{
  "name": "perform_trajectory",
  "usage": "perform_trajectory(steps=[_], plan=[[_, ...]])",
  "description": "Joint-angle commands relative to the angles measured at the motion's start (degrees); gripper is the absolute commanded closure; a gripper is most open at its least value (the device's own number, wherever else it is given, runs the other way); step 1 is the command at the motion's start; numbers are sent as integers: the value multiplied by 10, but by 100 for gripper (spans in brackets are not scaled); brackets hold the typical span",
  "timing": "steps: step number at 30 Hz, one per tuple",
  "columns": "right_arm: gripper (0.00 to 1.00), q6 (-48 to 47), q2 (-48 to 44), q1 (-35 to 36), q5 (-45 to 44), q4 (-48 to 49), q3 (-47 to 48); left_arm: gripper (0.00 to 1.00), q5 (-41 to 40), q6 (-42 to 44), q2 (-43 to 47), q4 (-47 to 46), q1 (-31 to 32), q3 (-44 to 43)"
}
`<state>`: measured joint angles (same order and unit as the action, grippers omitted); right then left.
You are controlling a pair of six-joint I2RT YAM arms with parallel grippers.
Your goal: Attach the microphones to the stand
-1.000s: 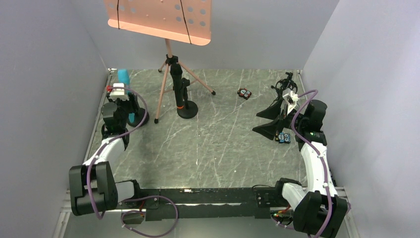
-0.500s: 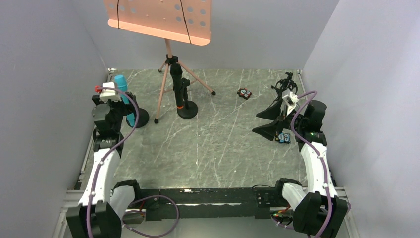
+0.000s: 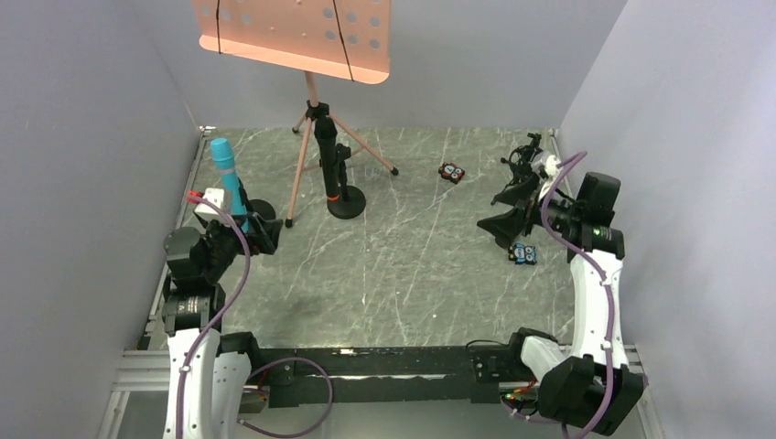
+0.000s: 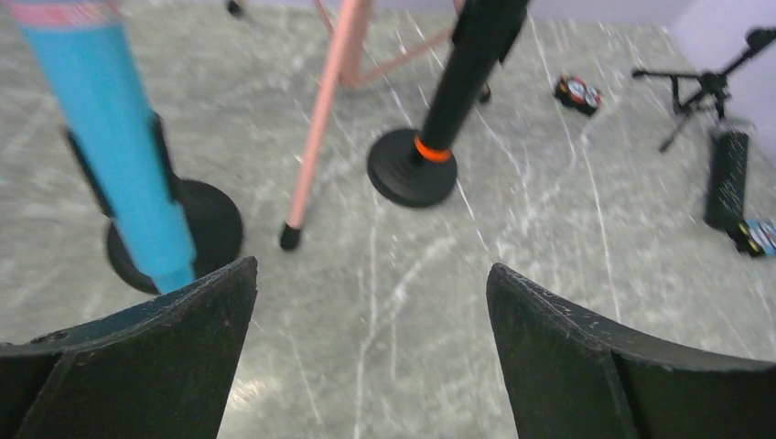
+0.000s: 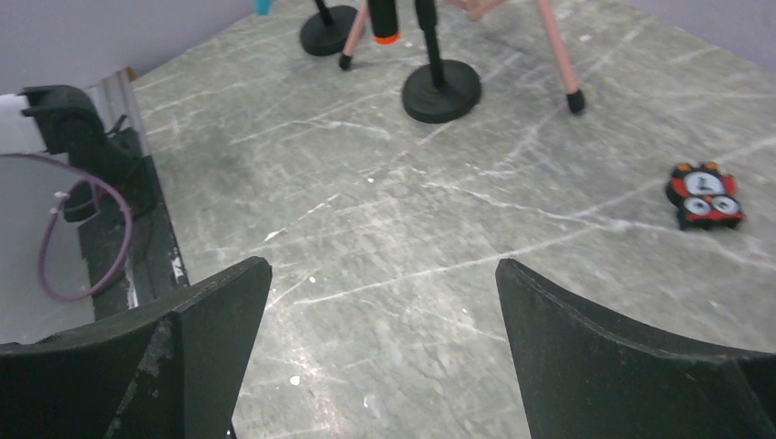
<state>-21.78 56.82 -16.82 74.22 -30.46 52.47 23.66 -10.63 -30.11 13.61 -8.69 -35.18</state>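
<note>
The small black tripod [image 3: 526, 155] stands beyond my right gripper's open fingers. My right gripper should move outward next, from above the black microphone onto the wall-facing side of the small black tripod.
A cyan-blue microphone [image 3: 225, 178] stands upright in a clip on a round black base [image 3: 261, 212] at the left. My left gripper [image 3: 260, 232] hangs open just in front of it, holding nothing; in the left wrist view the cyan microphone [image 4: 119, 155] is beyond the left finger. A black microphone with an orange ring [image 3: 327, 165] is clipped in a second stand [image 3: 347, 203] at centre back. A third, black microphone [image 4: 727, 178] lies on the table at the right. My right gripper [image 3: 499, 212] is open and empty above the table's right side.
A pink music stand [image 3: 311, 101] on tripod legs rises between the two round-based stands. A small black tripod [image 3: 526, 155] sits at the back right. A red toy block [image 3: 451, 172] and a blue one [image 3: 523, 254] lie on the marbled table.
My left gripper opened, let go of the cyan microphone and drew back toward the near edge. The right arm lifted and shifted slightly right.
</note>
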Motion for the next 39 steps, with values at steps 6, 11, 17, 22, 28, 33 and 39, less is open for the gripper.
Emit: perform_trajectory(steps=[6,11,17,22,28,33,39], plan=[[0,171,18,-14,-317,5,75,1,113,-12,31,51,0,36],[0,216,45,-14,-425,39,109,1,103,-10,60,58,7,39],[0,335,94,-15,-574,81,148,1,94,-8,87,63,10,46],[0,414,141,-15,-626,98,169,1,88,-8,88,68,11,45],[0,505,178,-14,-656,136,168,1,83,-7,82,71,11,45],[7,508,211,-13,-681,152,188,1,81,-7,73,73,12,45],[15,464,251,-9,-681,137,211,1,82,-8,62,76,12,43]])
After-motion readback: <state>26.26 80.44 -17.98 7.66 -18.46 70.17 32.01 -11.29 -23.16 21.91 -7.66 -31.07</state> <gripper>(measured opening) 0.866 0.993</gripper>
